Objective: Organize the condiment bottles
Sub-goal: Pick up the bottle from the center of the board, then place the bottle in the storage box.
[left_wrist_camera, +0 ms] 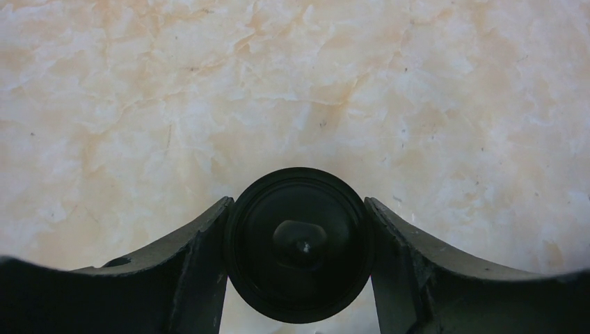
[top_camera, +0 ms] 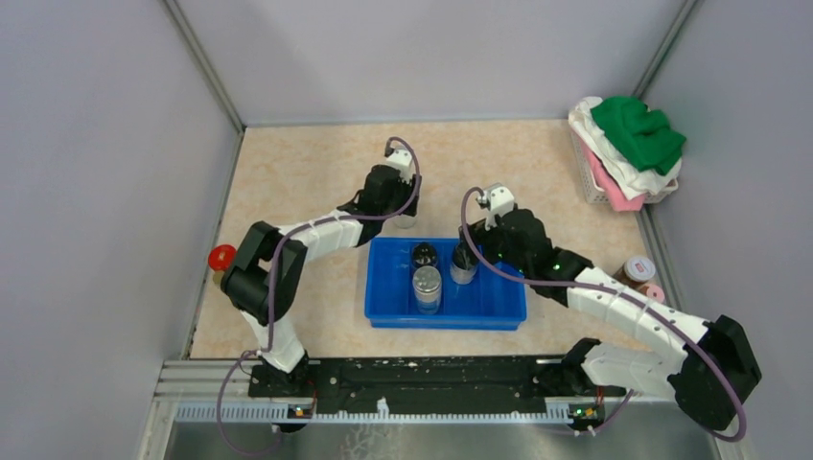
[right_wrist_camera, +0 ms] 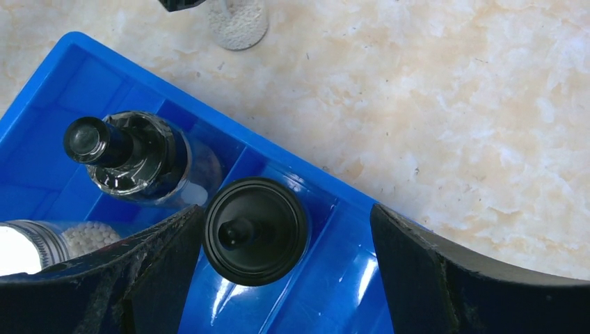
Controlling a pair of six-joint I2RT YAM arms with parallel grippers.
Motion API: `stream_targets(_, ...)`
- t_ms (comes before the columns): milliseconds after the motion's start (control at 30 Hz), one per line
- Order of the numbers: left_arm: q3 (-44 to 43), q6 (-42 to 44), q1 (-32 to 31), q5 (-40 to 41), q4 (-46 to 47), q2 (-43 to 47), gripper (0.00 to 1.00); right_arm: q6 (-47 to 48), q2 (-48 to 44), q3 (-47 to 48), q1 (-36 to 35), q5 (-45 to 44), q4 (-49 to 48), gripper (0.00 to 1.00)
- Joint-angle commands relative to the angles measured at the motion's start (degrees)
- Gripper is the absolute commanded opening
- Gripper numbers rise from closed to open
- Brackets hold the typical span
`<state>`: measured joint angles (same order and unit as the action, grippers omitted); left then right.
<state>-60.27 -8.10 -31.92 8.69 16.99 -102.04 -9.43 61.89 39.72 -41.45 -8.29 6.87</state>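
The left gripper lifts next, moves back over the tray (top_camera: pixel 499 305) and lowers its bottle to release it into the spot beside the silver-capped jar (top_camera: pixel 427 286). That spot stands empty.
My left gripper (left_wrist_camera: pixel 298 203) is shut on a black-capped bottle (left_wrist_camera: pixel 299 245) that stands on the table just behind the blue tray (top_camera: pixel 499 305); this gripper also shows in the top view (top_camera: pixel 403 206). My right gripper (right_wrist_camera: pixel 286 209) is open over the tray's back right part, its jaws on either side of another black-capped bottle (right_wrist_camera: pixel 255 231), with a wide gap on the right. A dark bottle with a black cap (right_wrist_camera: pixel 132 156) and a silver-capped jar (top_camera: pixel 427 286) stand in the tray. A red-capped bottle (top_camera: pixel 221 257) stands at the table's left edge.
A brown jar (top_camera: pixel 636 271) and a pink-capped one (top_camera: pixel 654 292) stand at the right wall. A basket (top_camera: pixel 587 182) with white, pink and green cloths sits at the back right. Grey walls close in the table on three sides.
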Motion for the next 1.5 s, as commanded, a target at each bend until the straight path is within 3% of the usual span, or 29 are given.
stream_targets(0,-4.52,2.47,0.03,-1.05,-5.90,8.27,0.44,-1.57,-3.64,0.38,0.39,-1.38,-0.15,0.87)
stream_targets(267,-12.77,3.51,-1.74,-11.60,-18.35,24.62,0.43,-3.85,-11.08,1.40,0.38,-4.54,3.78,0.87)
stream_targets(400,-20.34,2.95,-5.13,-15.80,-28.34,27.76,0.43,-4.26,-12.84,3.32,0.41,-7.81,7.66,0.87)
stream_targets(533,-23.91,2.36,-12.88,-12.28,-36.30,28.93,0.43,-4.73,-14.35,6.31,0.47,-12.47,12.87,0.88)
stream_targets(667,-20.70,-1.05,-21.95,-3.07,-38.82,30.76,0.43,-6.47,-17.02,9.60,0.62,-17.64,17.48,0.88)
stream_targets(833,-15.62,-4.85,-33.56,7.18,-39.66,28.92,0.43,-8.36,-19.12,13.97,2.26,-24.12,23.75,0.90)
stream_targets(1000,-12.62,-7.71,-39.78,11.71,-36.93,24.60,0.43,-8.59,-20.64,15.33,4.09,-27.03,26.79,0.93)
stream_targets(1467,-1.20,-10.16,-42.26,13.70,-18.66,21.40,0.42,-7.89,-22.24,11.79,4.52,-24.73,26.19,0.94)
